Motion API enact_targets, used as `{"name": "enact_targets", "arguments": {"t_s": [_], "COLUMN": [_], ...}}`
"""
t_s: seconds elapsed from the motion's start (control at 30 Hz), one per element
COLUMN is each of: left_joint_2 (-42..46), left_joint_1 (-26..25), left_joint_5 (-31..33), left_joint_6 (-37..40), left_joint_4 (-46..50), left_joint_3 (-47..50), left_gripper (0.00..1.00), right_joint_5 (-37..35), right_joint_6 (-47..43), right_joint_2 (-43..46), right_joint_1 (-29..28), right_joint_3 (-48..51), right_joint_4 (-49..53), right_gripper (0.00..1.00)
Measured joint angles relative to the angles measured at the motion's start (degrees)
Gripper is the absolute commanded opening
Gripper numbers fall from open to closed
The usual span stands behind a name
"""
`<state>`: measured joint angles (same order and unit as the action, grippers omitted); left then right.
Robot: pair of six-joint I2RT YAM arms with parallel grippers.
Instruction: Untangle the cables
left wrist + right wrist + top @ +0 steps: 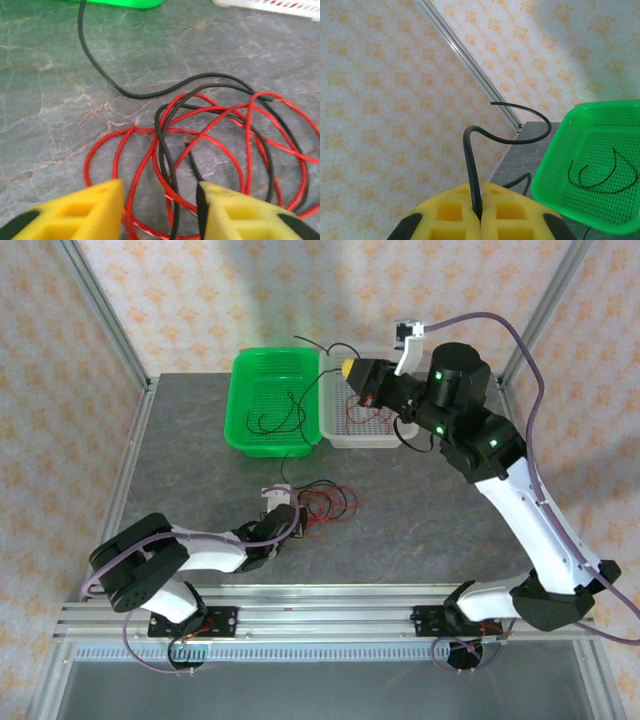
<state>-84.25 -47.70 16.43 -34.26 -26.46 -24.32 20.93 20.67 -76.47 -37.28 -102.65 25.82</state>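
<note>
The right gripper moves across over the green basket's mesh bottom next, comes down and releases the black cable. The green basket already holds a loose one.
A tangle of red and black cables [325, 505] lies on the grey table in front of the baskets. My left gripper [281, 502] sits low at its left edge. In the left wrist view the yellow fingers [90, 210] stand apart, the left gripper [160, 210] open, with strands of the tangle [215, 145] running between them, unpinched. My right gripper [352, 372] is raised over the white basket. It is shut on a black cable [472, 165] that curls upward from the right gripper [481, 215].
A green basket [243, 400] holds a loose black cable [285, 418] and shows as the green basket [555, 165] in the right wrist view. Beside it, a white basket [335, 438] holds red cables [365, 412]. One black cable [82, 30] runs from the tangle toward the green basket.
</note>
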Motion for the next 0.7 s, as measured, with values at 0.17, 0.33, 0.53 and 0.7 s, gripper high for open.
{"name": "enact_targets", "arguments": {"t_s": [0.17,0.33,0.53,0.7], "left_joint_2": [10.5,21.9,32.5,36.9], "left_joint_1": [-1.6,-2.2,-2.2,-2.2], "left_joint_5": [-2.2,-2.7,-2.6,-3.6], "left_joint_6": [2.3,4.6,5.9,5.9], "left_joint_4": [2.3,6.6,11.5,13.7], "left_joint_3": [-0.4,-3.4,-4.2,-4.2], "left_gripper": [0.69,0.76,0.99,0.99], "right_joint_5": [-1.1,-3.1,-5.2,-7.7], "right_joint_6": [-5.2,-12.0,-17.8,-20.2], "right_joint_2": [-2.6,-7.3,-14.6,-20.2], "right_joint_1": [0.0,0.0,0.0,0.0], "right_joint_3": [-0.4,-0.4,-0.4,-0.4], "right_joint_4": [-2.4,-6.8,-11.7,-16.0], "right_gripper": [0.00,0.00,0.00,0.00]}}
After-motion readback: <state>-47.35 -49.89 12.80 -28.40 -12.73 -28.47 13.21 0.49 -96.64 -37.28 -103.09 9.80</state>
